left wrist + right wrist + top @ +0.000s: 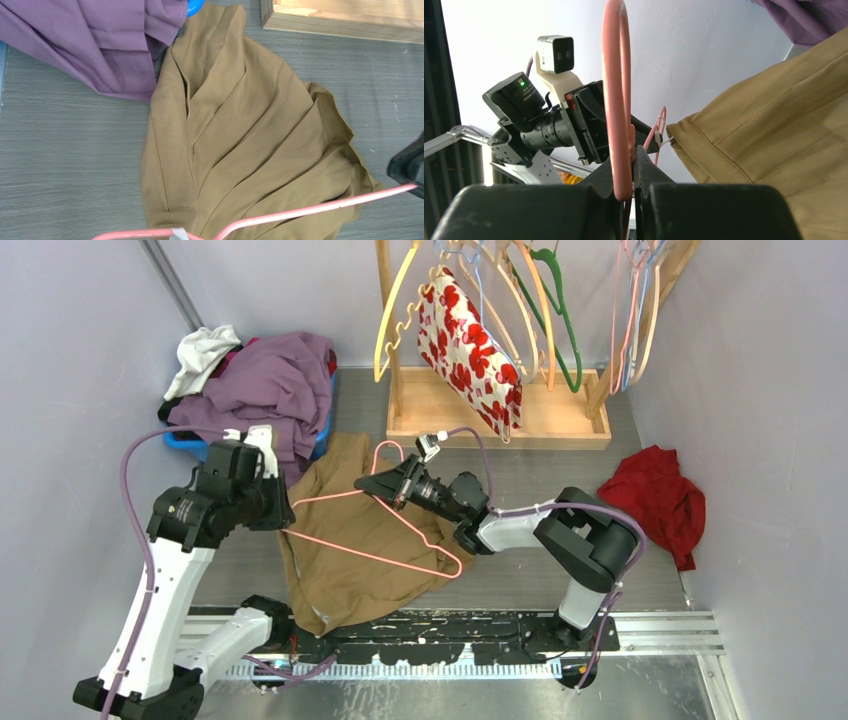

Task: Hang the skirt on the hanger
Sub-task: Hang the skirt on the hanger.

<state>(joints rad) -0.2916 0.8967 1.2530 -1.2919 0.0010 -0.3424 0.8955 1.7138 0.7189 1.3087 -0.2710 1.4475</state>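
Note:
The robot's right gripper needs to lower the raised hanger to the left in the top view, onto the skirt's middle [328,514] below it, and let go of the hanger's hook.
The tan skirt [350,540] lies spread on the table between the arms; it also shows in the left wrist view [240,140] and the right wrist view [784,135]. A pink wire hanger [370,555] is held over it. My right gripper [385,485] is shut on the hanger's hook [616,100], which stands between its jaws [631,165]. My left gripper [278,512] is at the hanger's left corner; in the right wrist view its fingers [649,142] meet the wire by a white tie. The left wrist view shows the hanger's bar [310,209], not its own fingers.
A blue bin with purple and white clothes [270,385] stands at the back left. A wooden rack [500,415] with several hangers and a red-and-white floral garment [470,350] stands at the back. A red cloth [655,495] lies at the right.

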